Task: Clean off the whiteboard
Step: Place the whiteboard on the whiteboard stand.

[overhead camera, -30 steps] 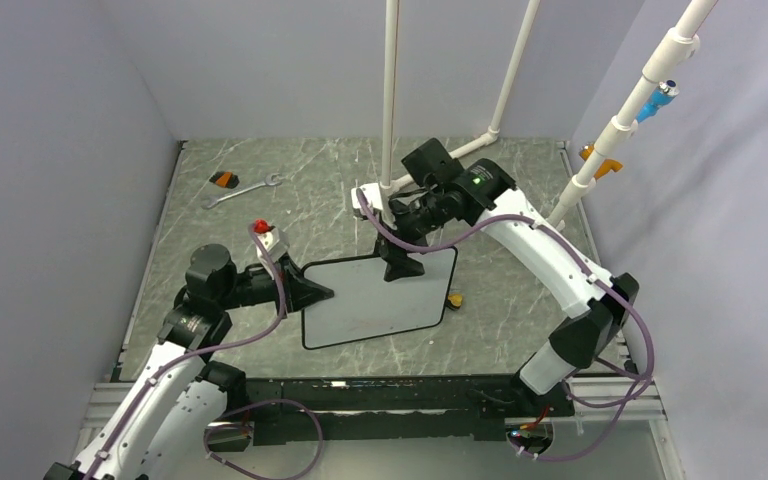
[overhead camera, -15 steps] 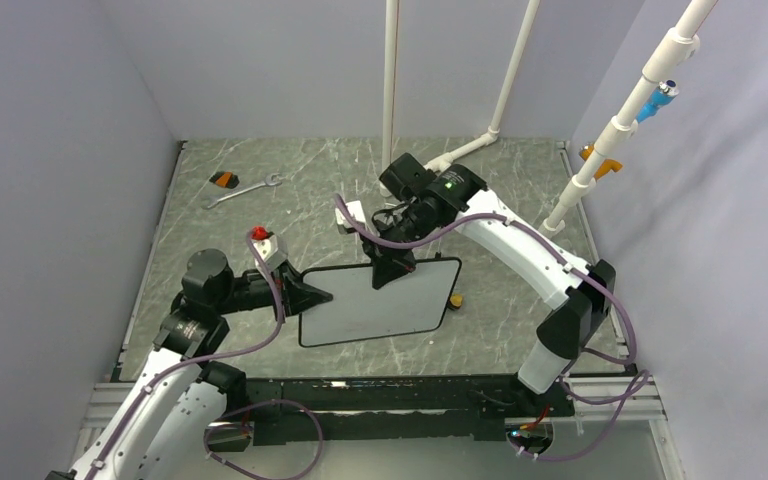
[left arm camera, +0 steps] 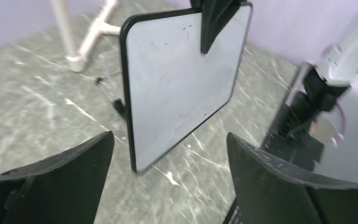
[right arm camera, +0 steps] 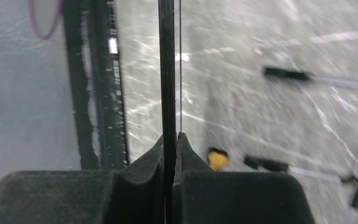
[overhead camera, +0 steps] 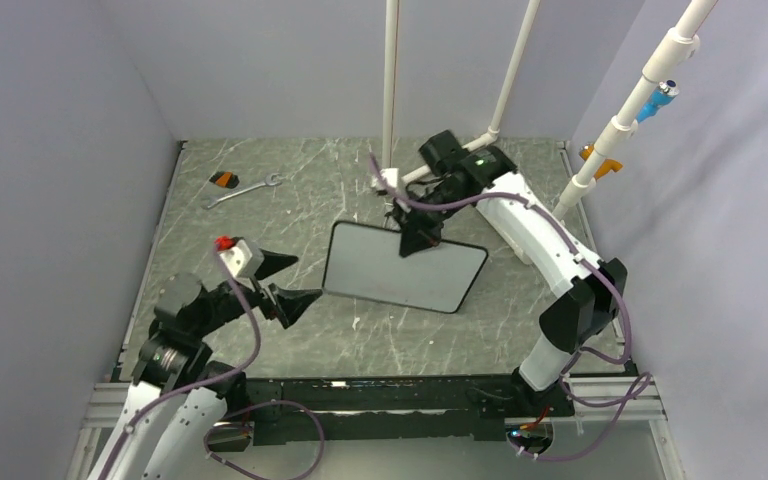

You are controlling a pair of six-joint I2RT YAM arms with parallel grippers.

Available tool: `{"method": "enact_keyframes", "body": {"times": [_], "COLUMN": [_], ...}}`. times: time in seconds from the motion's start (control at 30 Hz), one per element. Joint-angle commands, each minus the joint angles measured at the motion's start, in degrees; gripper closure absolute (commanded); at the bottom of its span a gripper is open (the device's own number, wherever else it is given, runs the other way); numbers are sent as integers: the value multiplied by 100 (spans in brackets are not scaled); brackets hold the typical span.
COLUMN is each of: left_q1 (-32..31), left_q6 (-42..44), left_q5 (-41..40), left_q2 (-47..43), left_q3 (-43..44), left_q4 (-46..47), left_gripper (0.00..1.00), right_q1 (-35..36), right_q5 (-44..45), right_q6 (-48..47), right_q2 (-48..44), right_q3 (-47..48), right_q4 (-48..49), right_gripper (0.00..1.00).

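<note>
The robot's right gripper will next carry the almost blank whiteboard outward and down onto the black-tipped rod stand and let go of the whiteboard's edge, because the stand is below the gripper and outward.
The whiteboard (overhead camera: 405,268) hangs tilted above the table, black-framed and almost blank. In the left wrist view the whiteboard (left arm camera: 177,84) shows only faint reddish smears. My right gripper (overhead camera: 416,240) is shut on its far edge. The right wrist view shows the whiteboard (right arm camera: 167,70) edge-on, pinched between the right gripper (right arm camera: 170,137) fingers. My left gripper (overhead camera: 293,283) stands open to the board's near left, apart from it. The left gripper (left arm camera: 170,136) has nothing between its fingers, and the board's lower corner is just beyond them.
A wrench (overhead camera: 243,190) and a small orange-black object (overhead camera: 224,180) lie at the far left. White pipes (overhead camera: 390,90) rise at the back, and another pipe (overhead camera: 610,130) slants at the right. Under the board a small yellow object (right arm camera: 216,158) sits on the marble table (overhead camera: 290,215).
My left gripper let go of the whiteboard, opened and drew back to the near left. The right gripper shut on the far edge and lifted the board up and to the right.
</note>
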Motion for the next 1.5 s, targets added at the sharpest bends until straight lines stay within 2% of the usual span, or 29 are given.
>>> {"method": "enact_keyframes", "body": {"times": [0.0,0.1,0.23,0.7,1.27,1.33,1.47], "left_q1": [6,7,6,36,199,216,240], "left_q6": [264,337,294,306,295,293,297], "left_q5": [-1764,-2274,-2315,-2045,-1780,-1762,-1727], "left_q2": [-682,-999,-969,-739,-648,-644,-619], "left_q3": [231,104,-38,-6,-23,-30,-32], "left_q4": [-334,-478,-750,-836,-757,-751,-742], "left_gripper": [1,1,1,1,1,0,1], "right_q1": [-774,-1056,-1254,-1273,-1268,-1266,-1265], "right_q5": [377,929,1271,1112,999,1058,1339], "right_q6": [103,78,-154,-612,-819,-813,-763], "right_q2": [-445,-379,-120,1052,2019,2092,2256], "right_q3": [513,708,1006,1716,2168,2159,2179], "right_q4": [185,278,249,-145,-431,-375,-143], "right_gripper": [100,100,100,100,100,91,63]}}
